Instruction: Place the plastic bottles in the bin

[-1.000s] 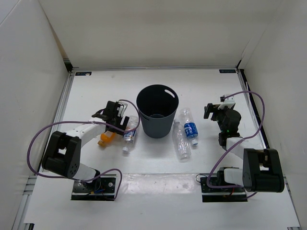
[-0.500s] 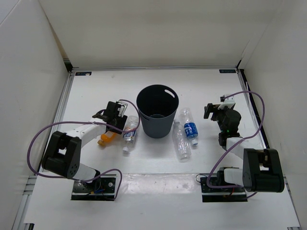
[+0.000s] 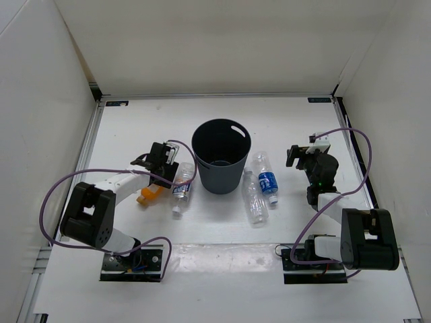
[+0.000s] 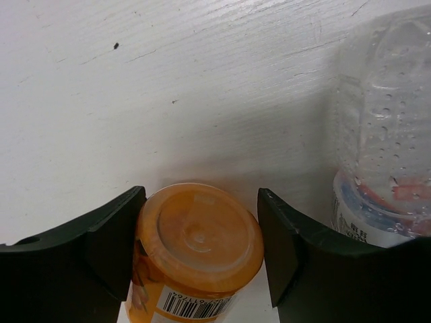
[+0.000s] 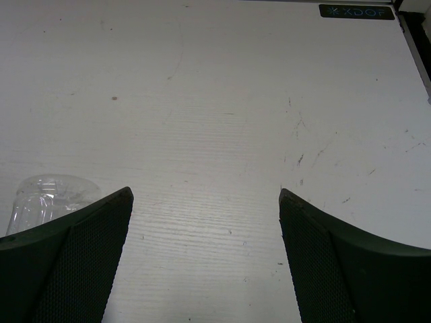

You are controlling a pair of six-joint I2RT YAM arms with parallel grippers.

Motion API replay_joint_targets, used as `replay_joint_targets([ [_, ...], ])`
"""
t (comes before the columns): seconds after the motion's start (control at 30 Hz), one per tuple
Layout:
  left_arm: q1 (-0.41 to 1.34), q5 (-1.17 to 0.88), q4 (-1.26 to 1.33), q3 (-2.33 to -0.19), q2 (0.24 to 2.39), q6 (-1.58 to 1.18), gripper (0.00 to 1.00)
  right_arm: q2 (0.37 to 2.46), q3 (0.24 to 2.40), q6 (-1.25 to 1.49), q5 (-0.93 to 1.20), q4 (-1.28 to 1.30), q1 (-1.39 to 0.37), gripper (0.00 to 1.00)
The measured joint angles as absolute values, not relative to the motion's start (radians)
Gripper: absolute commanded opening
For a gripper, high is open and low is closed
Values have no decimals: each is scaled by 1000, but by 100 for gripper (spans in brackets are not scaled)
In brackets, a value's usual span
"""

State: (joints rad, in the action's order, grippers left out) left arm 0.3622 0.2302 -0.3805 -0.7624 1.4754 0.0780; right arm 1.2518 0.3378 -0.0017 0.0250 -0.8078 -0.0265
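My left gripper holds the orange bottle [image 3: 149,195] and the bin's side is tall, so next it will carry the bottle up, then to the right in the top view, over the bin's opening [image 3: 221,142], and release it.
An orange bottle [image 3: 149,195] lies on the table left of the bin [image 3: 219,176], a dark grey round bucket. My left gripper [image 3: 155,180] is shut on this orange bottle [image 4: 199,242], whose base faces the wrist camera between the black fingers [image 4: 114,235]. Beside it lies a clear bottle with a multicoloured label [image 3: 180,190], seen at the right edge [image 4: 384,134] of the left wrist view. Two more clear bottles lie right of the bin, one with a blue label [image 3: 267,179] and one plain [image 3: 254,200]. My right gripper [image 3: 296,157] stands open over bare table [image 5: 205,202].
White walls enclose the table on three sides. A purple cable loops off each arm. The base of a clear bottle [image 5: 47,195] shows at the left of the right wrist view. Black corner brackets [image 3: 321,100] sit at the table's far edge.
The left gripper's fingers have closed from wide open onto the orange bottle. The right arm and the other bottles have not moved.
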Motion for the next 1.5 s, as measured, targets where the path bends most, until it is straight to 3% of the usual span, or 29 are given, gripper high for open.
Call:
replay_joint_targets([
  [0.23, 362, 264, -411, -778, 1462, 57, 26, 1252, 338, -1, 25, -808, -27, 90],
  [0.5, 356, 281, -460, -902, 1417, -10, 22, 1252, 338, -1, 25, -808, -27, 90],
  [0.83, 358, 278, -564, -1066, 1391, -36, 22, 1252, 338, -1, 25, -808, -27, 90],
  [1.2, 361, 205, -644, -1436, 1330, -51, 23, 1252, 338, -2, 25, -808, -27, 90],
  [1.5, 507, 107, -530, -1464, 1266, -87, 26, 1252, 338, -1, 25, -808, -27, 90],
])
